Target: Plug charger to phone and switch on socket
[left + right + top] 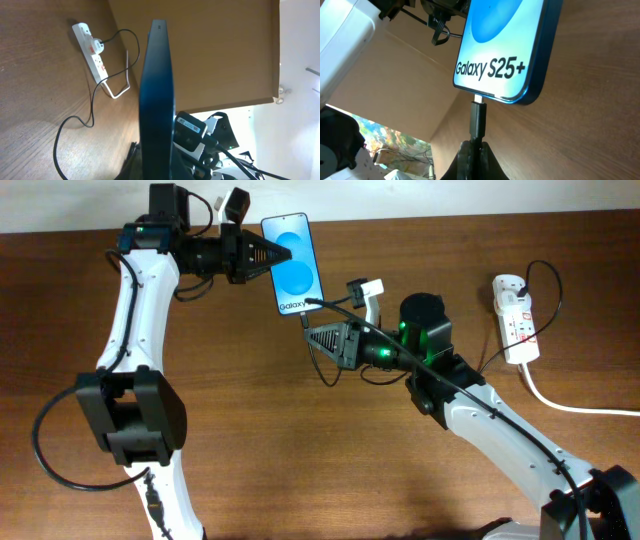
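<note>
The plug's tip sits at the raised phone's port. Next, my left gripper comes down, levels the phone onto the bare tabletop below, and releases it.
The phone (293,262), blue screen reading "Galaxy S25+" (502,47), is held tilted above the table by my left gripper (268,256), shut on its upper left edge. In the left wrist view the phone (157,100) shows edge-on. My right gripper (312,335) is shut on the charger's black plug (478,122), whose metal tip sits at the phone's bottom port. The thin black charger cable (470,370) runs right to the white socket (515,315), also visible in the left wrist view (91,50).
The socket's thick white cord (570,405) trails off the right side of the brown wooden table (300,460). A pale wall runs along the table's far edge.
</note>
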You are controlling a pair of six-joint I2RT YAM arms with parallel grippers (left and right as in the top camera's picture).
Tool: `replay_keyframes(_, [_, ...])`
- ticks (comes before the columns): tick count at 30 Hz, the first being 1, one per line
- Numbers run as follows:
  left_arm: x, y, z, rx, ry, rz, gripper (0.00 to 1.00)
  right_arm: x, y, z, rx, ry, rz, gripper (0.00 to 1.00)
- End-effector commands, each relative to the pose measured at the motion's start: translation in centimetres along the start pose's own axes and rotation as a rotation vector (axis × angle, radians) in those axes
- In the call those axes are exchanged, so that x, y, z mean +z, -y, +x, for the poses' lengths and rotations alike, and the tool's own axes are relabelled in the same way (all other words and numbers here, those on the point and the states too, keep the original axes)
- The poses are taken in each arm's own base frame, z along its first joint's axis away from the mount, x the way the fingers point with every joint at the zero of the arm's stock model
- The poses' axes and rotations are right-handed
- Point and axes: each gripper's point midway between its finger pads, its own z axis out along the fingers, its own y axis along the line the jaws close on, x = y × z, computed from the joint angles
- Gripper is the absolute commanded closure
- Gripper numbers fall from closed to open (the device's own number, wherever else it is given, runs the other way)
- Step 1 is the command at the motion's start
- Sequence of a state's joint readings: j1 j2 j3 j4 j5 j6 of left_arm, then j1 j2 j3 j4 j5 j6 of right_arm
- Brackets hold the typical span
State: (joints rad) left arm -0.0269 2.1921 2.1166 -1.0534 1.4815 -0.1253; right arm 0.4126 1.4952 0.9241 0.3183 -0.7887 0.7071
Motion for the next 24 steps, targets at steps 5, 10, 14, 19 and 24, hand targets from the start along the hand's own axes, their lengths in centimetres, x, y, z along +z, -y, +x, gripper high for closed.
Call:
replay_keyframes(5, [0.8, 1.7, 0.6, -0.016, -0.024, 0.047, 1.0, -1.3, -0.3, -4.1, -0.056, 0.144, 0.034, 0.96])
replay_keyframes(10, [1.1, 1.7, 0.8, -0.023, -0.032, 0.048, 1.0, -1.3, -0.4, -4.3, -0.048, 0.155, 0.032, 0.96])
replay_keyframes(14, [0.1, 0.5, 0.3, -0.021, -0.002, -0.017, 1.0, -1.2, 0.2, -3.7, -0.02, 0.129, 0.049, 0.59])
replay_keyframes(19, [-1.3, -4.8, 0.1, -0.011, 0.025, -0.325, 1.0, -1.3, 1.5, -2.3, -0.009, 0.076, 0.094, 0.25])
replay_keyframes(24, [-1.7, -8.2, 3.1, 0.013, -0.088, -0.441, 1.0, -3.7, 5.7, -1.8, 0.074, 0.047, 0.219, 0.21])
